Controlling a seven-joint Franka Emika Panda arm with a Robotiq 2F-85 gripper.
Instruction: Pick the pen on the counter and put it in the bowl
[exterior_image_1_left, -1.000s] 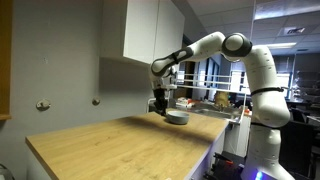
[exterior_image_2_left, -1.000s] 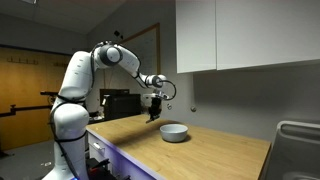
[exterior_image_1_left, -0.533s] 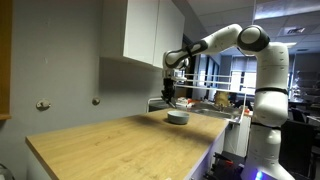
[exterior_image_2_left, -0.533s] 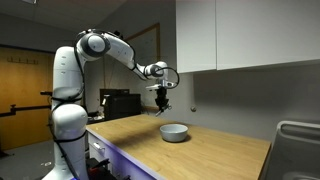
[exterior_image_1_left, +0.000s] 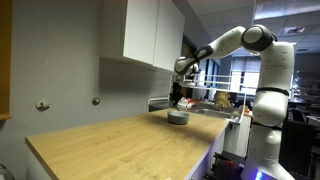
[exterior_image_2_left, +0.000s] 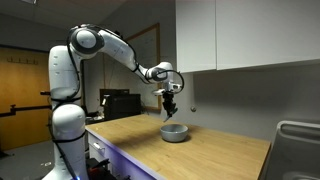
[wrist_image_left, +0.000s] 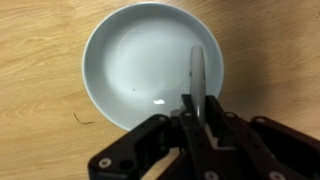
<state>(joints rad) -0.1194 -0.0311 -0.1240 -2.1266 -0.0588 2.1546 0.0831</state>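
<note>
The grey bowl is below my gripper on the counter. My gripper should next move down toward the bowl's open inside and release the pen (wrist_image_left: 196, 72) there.
The grey bowl (wrist_image_left: 150, 60) sits on the wooden counter (exterior_image_1_left: 120, 145) near its far end; it shows in both exterior views (exterior_image_1_left: 177, 117) (exterior_image_2_left: 173, 131). My gripper (wrist_image_left: 197, 112) hangs right above the bowl (exterior_image_1_left: 178, 100) (exterior_image_2_left: 169, 106). It is shut on the pen (wrist_image_left: 196, 72), which sticks out from between the fingers over the bowl's inside. The pen looks pale in the wrist view. It shows in both exterior views as a thin stick poking out below the fingers.
White wall cabinets (exterior_image_1_left: 150, 35) hang above the counter, close to the arm. A sink (exterior_image_2_left: 300, 145) lies at the counter's end. A small dark mark (wrist_image_left: 82, 120) is on the wood beside the bowl.
My gripper has moved with the pen along the counter to a spot above the bowl. The bowl has not moved.
</note>
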